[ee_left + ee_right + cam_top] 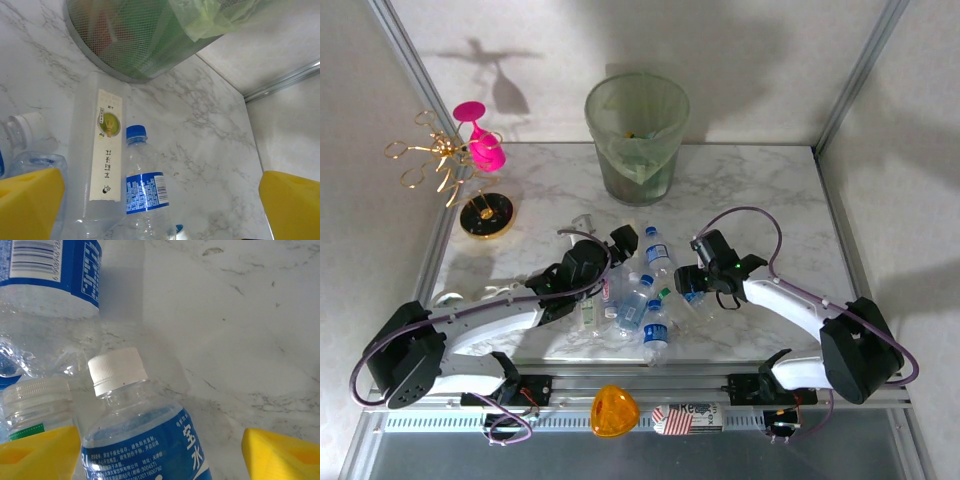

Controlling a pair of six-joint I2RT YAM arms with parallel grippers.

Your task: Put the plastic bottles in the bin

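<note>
The white-capped bottle lies below my open fingers, nearer to one than to the other, so I will lower my right gripper, center it around the bottle's blue label (694, 297) (150, 455), and close.
Several plastic bottles (642, 300) lie in a heap on the marble table between my two grippers. The bin (637, 135), pale green with a liner bag, stands at the back centre, and its mesh wall (145, 35) rises just ahead in the left wrist view. My left gripper (623, 240) (162, 200) is open wide above a clear blue-capped bottle (142, 190) and a pale square bottle (97, 165). My right gripper (692, 283) (160, 440) is open above a white-capped, blue-labelled bottle (145, 440). That bottle lies lower than the fingers, nearer to the left finger (40, 452) than to the right finger.
A pink goblet (480, 140) hangs on a gold wire stand (445, 160) with a round base (487, 215) at the back left. An orange object (614, 410) sits on the front rail. Metal frame posts (850, 80) flank the table. Bare marble (770, 200) lies right of the bin.
</note>
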